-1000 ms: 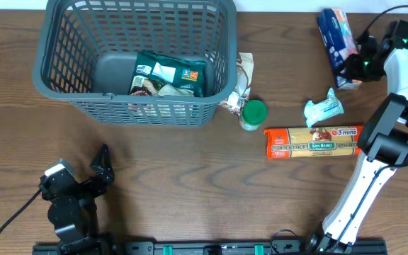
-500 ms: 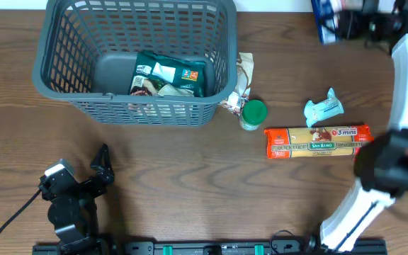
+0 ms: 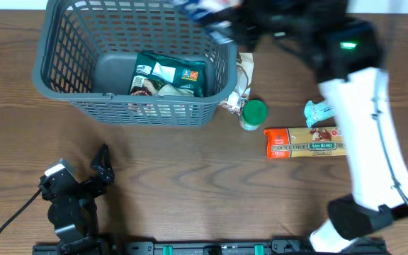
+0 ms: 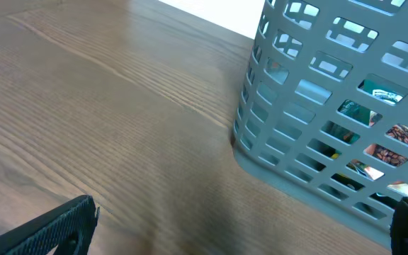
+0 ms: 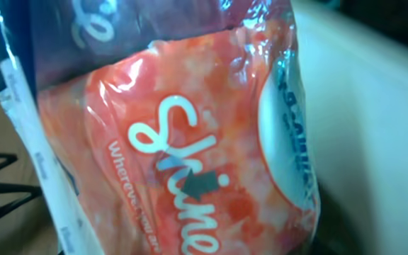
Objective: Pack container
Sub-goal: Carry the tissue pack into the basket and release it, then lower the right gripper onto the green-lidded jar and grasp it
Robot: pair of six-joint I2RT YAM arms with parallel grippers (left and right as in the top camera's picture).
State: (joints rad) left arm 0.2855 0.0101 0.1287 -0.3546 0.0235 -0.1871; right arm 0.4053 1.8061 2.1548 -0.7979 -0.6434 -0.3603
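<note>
The packet goes down across toward the green coffee bag (image 3: 168, 74) next and my right gripper releases it, as the bag lies below, to the gripper's left in the overhead view.
The dark grey lattice container (image 3: 48, 79) stands at the back left, with a green coffee bag (image 3: 168, 74) lying in it. My right gripper (image 3: 229, 21) is shut on a blue, white and red plastic packet (image 3: 202, 10) and holds it in the air over the container's far right corner, blurred by motion. The packet (image 5: 190, 142) fills the right wrist view and hides the fingers. My left gripper (image 3: 101, 166) is open and empty near the front left, low over the table. In the left wrist view (image 4: 239, 227) it faces the container's wall (image 4: 317, 106).
A green-lidded jar (image 3: 253, 113) and a crumpled brown bag (image 3: 244, 71) sit just right of the container. A small pale blue packet (image 3: 322, 110) and a long spaghetti pack (image 3: 307, 142) lie on the right. The right arm spans the right side.
My right gripper has lifted the blue packet from the far right of the table and swung it left to over the container's far right corner. The left arm has not moved.
</note>
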